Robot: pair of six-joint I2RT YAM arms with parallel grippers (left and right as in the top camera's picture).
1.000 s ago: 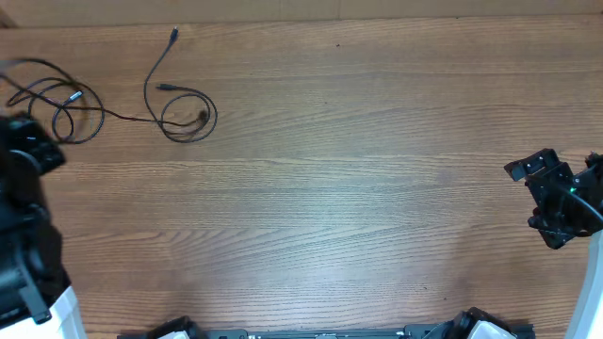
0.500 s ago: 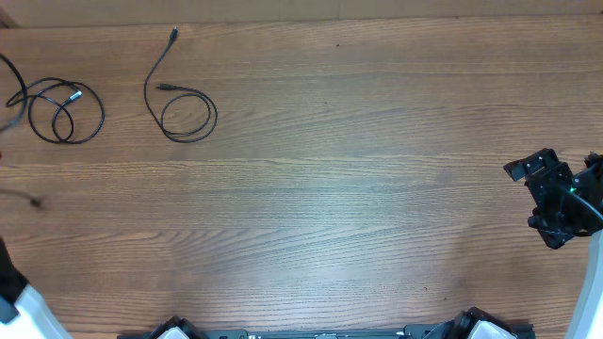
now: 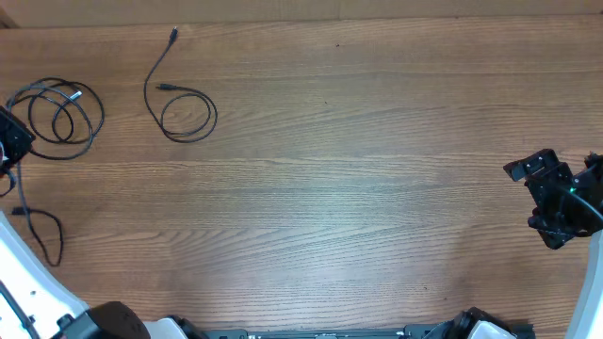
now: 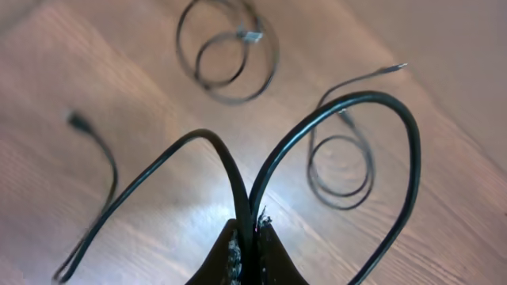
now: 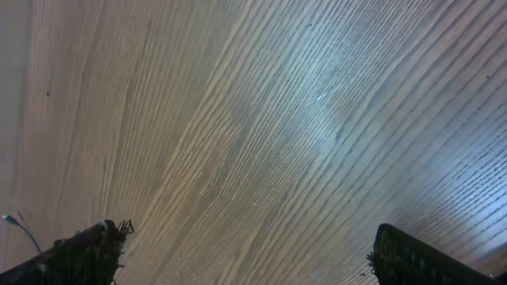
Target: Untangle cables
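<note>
My left gripper needs to move down next to the bare wood beside the coiled cable and release the third cable, because the cable's pinched fold is still above the table.
Three thin black cables lie apart on the wooden table. A coiled cable (image 3: 58, 111) sits at the far left and also shows in the left wrist view (image 4: 228, 47). A looped cable (image 3: 185, 113) with a long tail lies right of it, and appears in the left wrist view (image 4: 341, 158). My left gripper (image 3: 8, 143) at the left edge is shut on a third cable (image 3: 40, 226), which trails toward the table's front. In the left wrist view the jaws (image 4: 249, 241) pinch this cable (image 4: 341, 107) at a fold. My right gripper (image 3: 556, 200) is open and empty at the far right (image 5: 245, 257).
The table's back edge (image 3: 301, 19) runs along the top of the overhead view. The white left forearm (image 3: 28, 282) fills the lower left corner. A small plug tip (image 5: 12, 222) shows at the left edge of the right wrist view.
The left gripper has pulled one cable away from the coil and the looped cable, which were linked a second ago. It now holds that cable at the left edge. The right arm has not moved.
</note>
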